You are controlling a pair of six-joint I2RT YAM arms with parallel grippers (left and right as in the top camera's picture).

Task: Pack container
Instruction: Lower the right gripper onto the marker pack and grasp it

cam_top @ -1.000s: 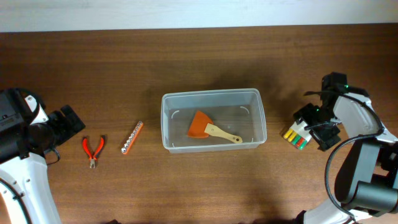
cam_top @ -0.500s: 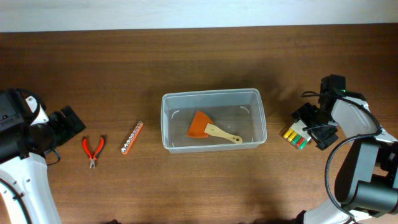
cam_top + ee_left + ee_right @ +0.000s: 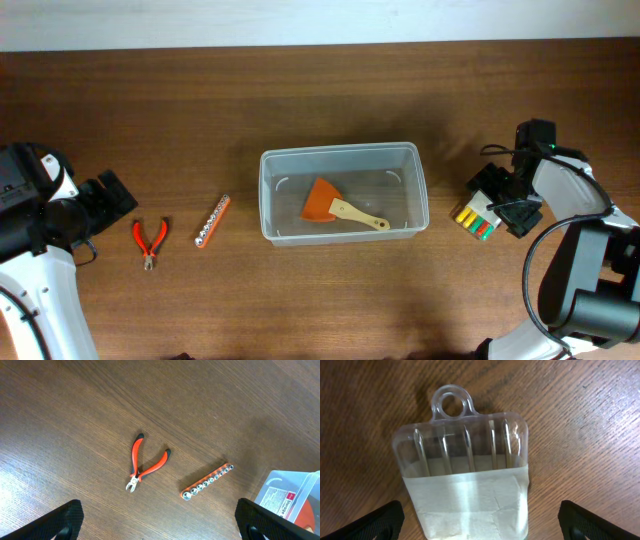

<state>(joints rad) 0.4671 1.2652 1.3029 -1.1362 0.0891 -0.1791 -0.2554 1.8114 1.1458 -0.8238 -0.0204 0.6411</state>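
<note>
My right gripper will move down onto the white label of the clear packet (image 3: pixel 483 206) (image 3: pixel 470 503) and close across its sides, because the packet is already between my open fingers.
The clear plastic container (image 3: pixel 342 192) stands mid-table and holds an orange spatula with a wooden handle (image 3: pixel 335 208); its corner shows in the left wrist view (image 3: pixel 292 499). My right gripper (image 3: pixel 497 203) is open, its fingers astride a small clear packet of coloured pieces (image 3: pixel 477 221), seen close in the right wrist view (image 3: pixel 465 477) with a hang loop and white label. My left gripper (image 3: pixel 157 525) is open and empty, held above the table. Red-handled pliers (image 3: pixel 149 239) (image 3: pixel 145 462) and an orange socket strip (image 3: pixel 212 221) (image 3: pixel 207 482) lie left of the container.
The dark wooden table (image 3: pixel 320 100) ends at a pale wall along the far edge. My left arm's body (image 3: pixel 40 215) is at the far left, the right arm's body (image 3: pixel 585 260) at the far right.
My right gripper has shifted slightly toward the packet. The left arm and the other objects have not moved.
</note>
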